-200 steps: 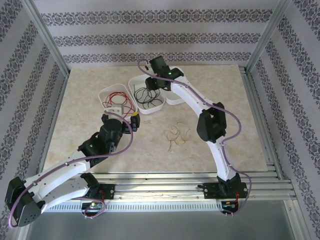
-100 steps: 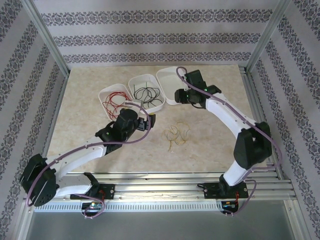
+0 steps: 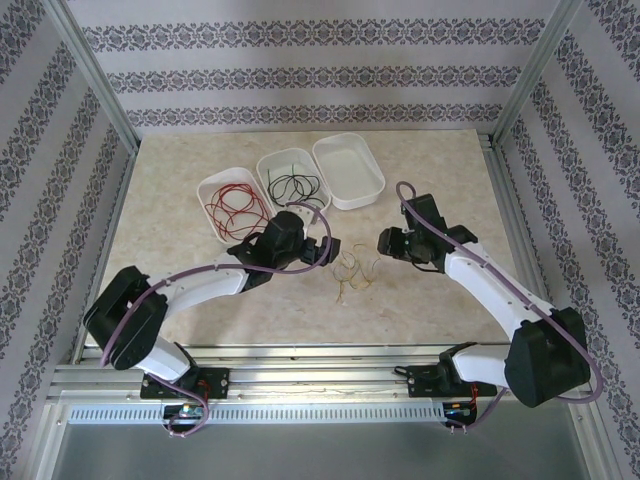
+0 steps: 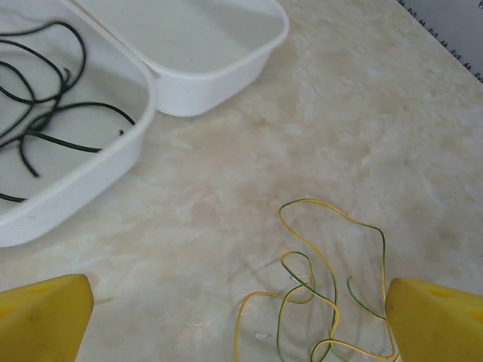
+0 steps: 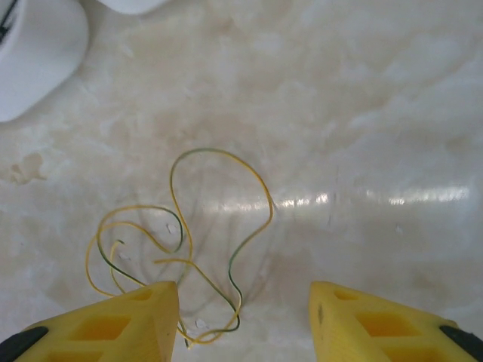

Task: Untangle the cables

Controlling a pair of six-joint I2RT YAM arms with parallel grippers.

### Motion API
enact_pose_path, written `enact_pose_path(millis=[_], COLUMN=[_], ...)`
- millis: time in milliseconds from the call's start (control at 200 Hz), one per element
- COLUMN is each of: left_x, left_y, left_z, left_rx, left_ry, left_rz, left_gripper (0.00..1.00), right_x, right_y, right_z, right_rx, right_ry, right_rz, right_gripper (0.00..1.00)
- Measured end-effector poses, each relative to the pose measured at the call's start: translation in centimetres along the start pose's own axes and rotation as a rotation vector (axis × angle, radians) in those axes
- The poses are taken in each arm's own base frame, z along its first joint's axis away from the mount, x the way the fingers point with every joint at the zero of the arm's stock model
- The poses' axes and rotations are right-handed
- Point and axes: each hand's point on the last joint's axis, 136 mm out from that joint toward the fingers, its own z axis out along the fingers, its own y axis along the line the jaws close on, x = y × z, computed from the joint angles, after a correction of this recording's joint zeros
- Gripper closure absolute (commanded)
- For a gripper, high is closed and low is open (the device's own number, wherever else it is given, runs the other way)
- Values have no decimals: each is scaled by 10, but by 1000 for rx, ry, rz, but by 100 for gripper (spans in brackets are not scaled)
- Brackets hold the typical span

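Observation:
The yellow-green loop's nearest side, where one piece of cable runs free, gets my right gripper's grip next, as that gripper lowers toward my left gripper and closes.
A loose tangle of yellow-and-green cables [image 3: 355,272] lies on the marble table, between my two grippers. Red cables [image 3: 232,205] sit in the left white tray and black cables [image 3: 292,187] in the middle tray. My left gripper [image 3: 322,252] hovers just left of the tangle. It is open, and in the left wrist view the yellow cables [image 4: 324,283] lie between its fingers [image 4: 45,317], nearer the right one. My right gripper [image 3: 382,243] is open just right of the tangle. In the right wrist view the yellow cables [image 5: 189,241] lie ahead of its left finger [image 5: 113,324].
Three white trays stand in a row at the back; the rightmost tray [image 3: 348,170] holds nothing. In the left wrist view the black-cable tray [image 4: 113,177] and the bare tray [image 4: 226,72] lie just beyond the tangle. Metal rails run along the near and right table edges.
Both arms have left the trays. The left gripper swung right and the right gripper drew back toward me, and both now flank the yellow tangle at the table's middle.

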Motion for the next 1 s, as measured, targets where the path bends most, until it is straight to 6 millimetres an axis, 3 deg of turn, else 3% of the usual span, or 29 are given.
enact_pose_path(millis=[225, 410, 510, 834, 999], left_x=[13, 21, 29, 67, 73], left_y=[-3, -2, -3, -2, -2], left_z=[12, 17, 22, 40, 43], left_rx=[27, 26, 38, 65, 74], left_ry=[38, 61, 88, 201, 220], left_rz=[-26, -29, -28, -26, -25], left_gripper=[1, 0, 5, 11, 11], right_x=[16, 25, 33, 48, 53], right_y=[0, -2, -4, -7, -9], right_z=[16, 42, 53, 73, 82], right_rx=[-25, -13, 6, 37, 55], right_ry=[68, 138, 173, 234, 258], right_rz=[60, 82, 81, 68, 64], right_gripper=[53, 56, 56, 56, 56])
